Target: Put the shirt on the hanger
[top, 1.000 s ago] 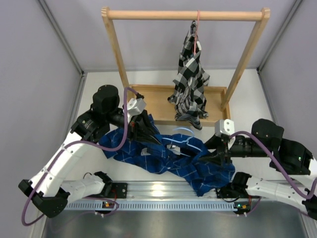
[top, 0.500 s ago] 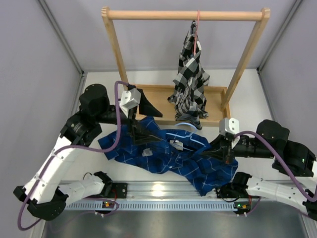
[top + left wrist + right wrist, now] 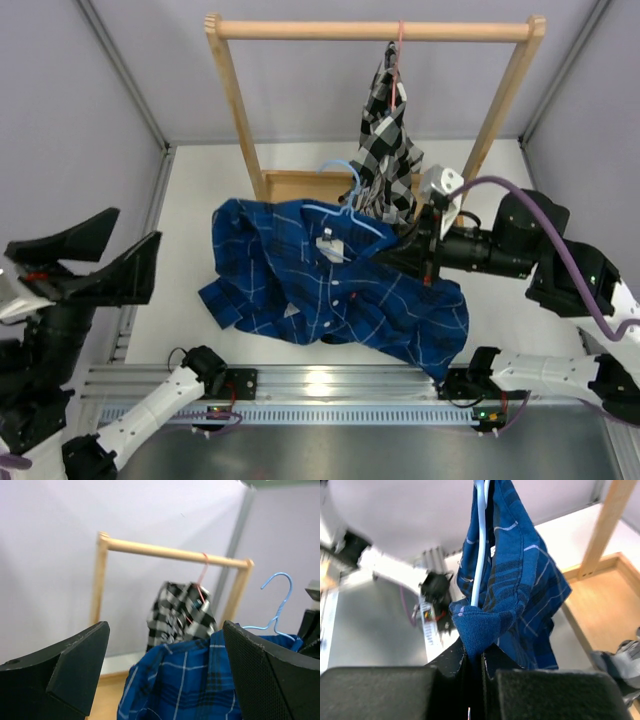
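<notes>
My right gripper holds the hanger and next will turn, move outward, hook it over the rack's top bar (image 3: 308, 30) and release, as the bar's empty beside the checked shirt.
The dark blue plaid shirt (image 3: 330, 290) hangs off the table, draped on the light-blue wire hanger (image 3: 350, 212), whose hook (image 3: 335, 166) points toward the rack. My right gripper (image 3: 415, 245) is shut on a bunched fold of the shirt (image 3: 477, 625) at the hanger's right end, and the hanger wire (image 3: 480, 540) runs down into that fold. My left gripper (image 3: 100, 262) stands wide open, high at the far left, away from the cloth. In the left wrist view its gripper (image 3: 165, 630) frames the shirt (image 3: 185, 680) and the hanger hook (image 3: 280, 600) from a distance.
A wooden rack (image 3: 370, 30) stands at the back with a black-and-white checked shirt (image 3: 385, 150) on a pink hanger. Its wooden base (image 3: 300, 185) lies behind the blue shirt. An aluminium rail (image 3: 330, 380) runs along the near edge. Grey walls close in both sides.
My left gripper let go of the shirt, opened wide and drew back up to the left. My right gripper shut on the shirt and raised it, with the hanger, toward the rack.
</notes>
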